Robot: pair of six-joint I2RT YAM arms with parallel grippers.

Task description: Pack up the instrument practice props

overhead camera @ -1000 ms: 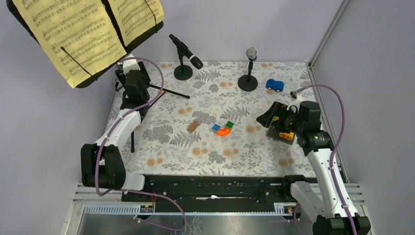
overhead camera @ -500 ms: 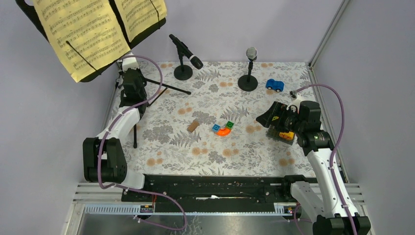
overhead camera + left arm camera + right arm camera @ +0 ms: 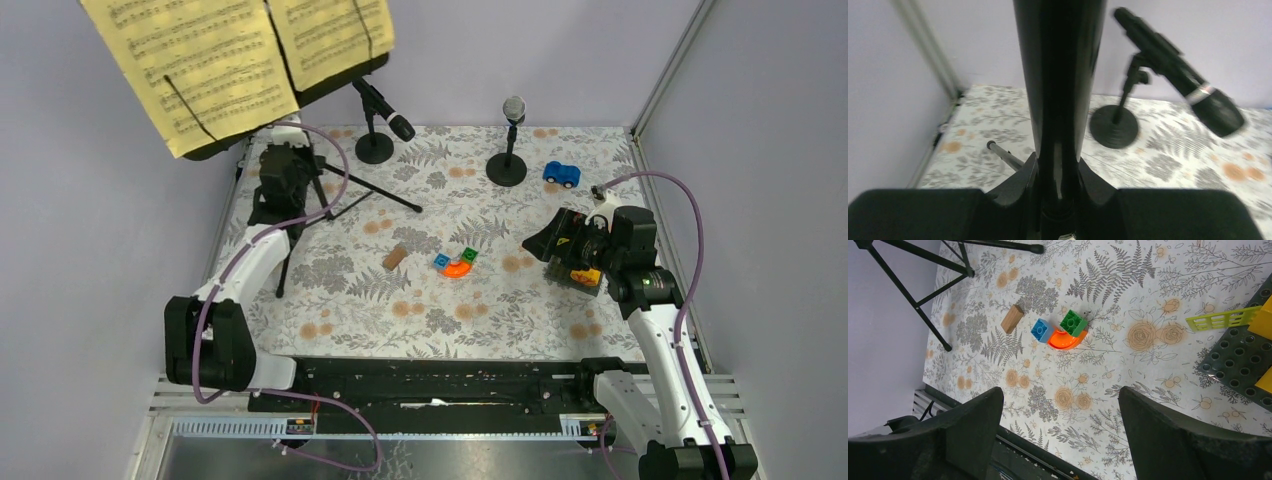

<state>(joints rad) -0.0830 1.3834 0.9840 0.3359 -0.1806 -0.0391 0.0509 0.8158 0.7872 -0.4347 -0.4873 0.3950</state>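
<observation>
I should next carry the rack's pole (image 3: 1060,75) with my left gripper to the right in the top view and release it, because the mat beyond the wooden block is that way.
The black music rack (image 3: 322,88) with yellow sheet-music pages (image 3: 215,60) leans at the back left, its tripod legs (image 3: 375,192) spread over the mat. My left gripper (image 3: 284,170) is shut on the rack's pole (image 3: 1060,75), which fills the gap between the fingers in the left wrist view (image 3: 1058,210). The black microphone (image 3: 385,112) sits tilted in its round-based holder (image 3: 374,150) just right of the rack. The silver microphone (image 3: 514,108) stands upright in the second holder (image 3: 506,170). My right gripper (image 3: 550,240) is open and empty above the mat (image 3: 1060,405).
A blue toy car (image 3: 561,174) sits by the silver microphone's holder. An orange curved block (image 3: 458,266) with blue and green bricks and a wooden block (image 3: 395,258) lie mid-table. A dark studded plate with yellow bricks (image 3: 578,270) lies under my right arm. Walls close in left, back, right.
My left gripper has carried the music rack to the right, toward the black microphone; the pages and tripod legs shifted right with it. The right arm has not moved.
</observation>
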